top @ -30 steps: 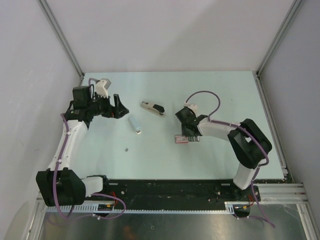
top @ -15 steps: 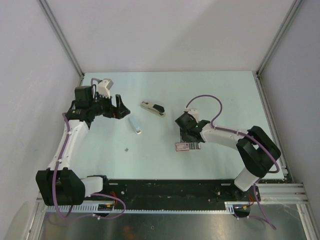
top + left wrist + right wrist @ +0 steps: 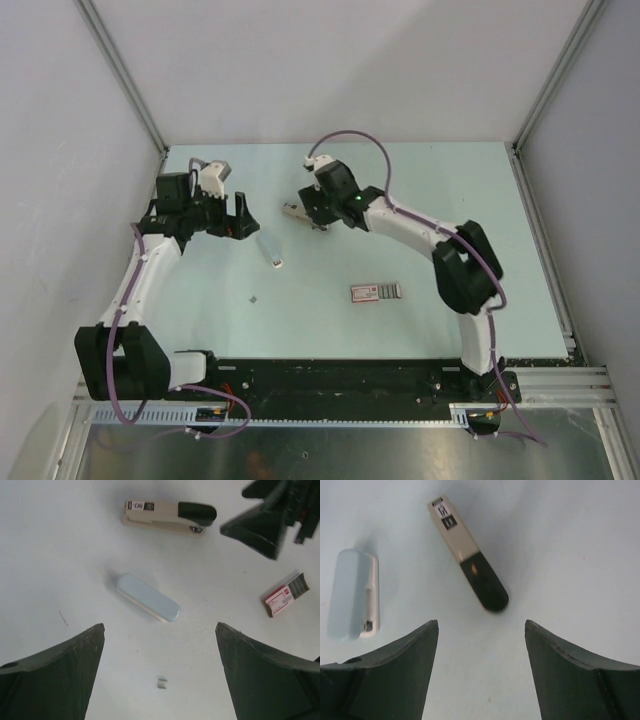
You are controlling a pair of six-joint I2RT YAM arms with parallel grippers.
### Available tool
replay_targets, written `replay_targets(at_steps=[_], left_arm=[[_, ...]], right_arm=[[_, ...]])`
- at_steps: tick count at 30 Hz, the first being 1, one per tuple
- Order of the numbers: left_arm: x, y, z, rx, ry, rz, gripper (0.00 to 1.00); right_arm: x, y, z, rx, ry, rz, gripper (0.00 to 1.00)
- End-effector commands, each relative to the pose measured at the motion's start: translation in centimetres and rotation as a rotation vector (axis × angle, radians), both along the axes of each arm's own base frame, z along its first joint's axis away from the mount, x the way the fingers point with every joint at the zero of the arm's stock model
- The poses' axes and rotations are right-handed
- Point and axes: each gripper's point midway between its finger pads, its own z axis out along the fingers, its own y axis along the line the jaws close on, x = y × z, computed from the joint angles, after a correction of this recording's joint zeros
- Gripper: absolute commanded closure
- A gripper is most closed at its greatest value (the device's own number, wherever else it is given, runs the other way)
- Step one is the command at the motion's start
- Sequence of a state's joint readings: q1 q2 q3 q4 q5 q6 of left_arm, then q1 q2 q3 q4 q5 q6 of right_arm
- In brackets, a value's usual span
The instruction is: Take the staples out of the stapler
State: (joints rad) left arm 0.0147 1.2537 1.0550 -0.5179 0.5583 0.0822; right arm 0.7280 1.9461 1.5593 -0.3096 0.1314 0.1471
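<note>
I will next keep my right gripper's heading while I lower it onto the black end of the stapler's beige arm (image 3: 482, 580), because the stapler (image 3: 468, 553) lies loose on the table at only a slight slant, and the closing fingers will swing it straight.
The stapler (image 3: 468, 553), cream-beige with a black end, lies flat on the table. It also shows in the left wrist view (image 3: 170, 516), and in the top view (image 3: 291, 210) it is partly hidden. My right gripper (image 3: 481, 622) is open and empty. It hovers just short of the stapler's black end, at the far middle of the table (image 3: 312, 212). My left gripper (image 3: 160, 627) is open and empty, and sits left of the stapler in the top view (image 3: 241, 217). No loaded staples can be seen inside the stapler.
A pale blue oblong case (image 3: 148, 598) lies between the grippers, seen from above (image 3: 270, 250). A red-and-white staple box (image 3: 377, 292) lies nearer the front, right of centre. A tiny metal scrap (image 3: 161, 682) lies on the table. Walls close the left, right and far sides.
My right arm has left the red-and-white box and swung far and left to above the stapler. The box stays on the table. My left arm has hardly moved.
</note>
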Motion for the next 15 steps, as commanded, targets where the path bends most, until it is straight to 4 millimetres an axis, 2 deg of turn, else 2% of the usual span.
replay_targets(at_steps=[1,7,15], left_arm=[[0.5,0.5,-0.6,0.051,-0.025,-0.006,0.03],[0.3,0.0,-0.5,0.033,-0.027,-0.031,0.02],[0.3,-0.1,-0.5,0.031,-0.026,-0.040,0.02]], right_arm=[[2.5,1.9,-2.0,-0.151,-0.018,0.155,0.26],[5.0,2.7,-2.6,-0.207,-0.035,0.185,0.26],[5.5,3.4,-5.3,-0.241,0.006,0.210,0.30]])
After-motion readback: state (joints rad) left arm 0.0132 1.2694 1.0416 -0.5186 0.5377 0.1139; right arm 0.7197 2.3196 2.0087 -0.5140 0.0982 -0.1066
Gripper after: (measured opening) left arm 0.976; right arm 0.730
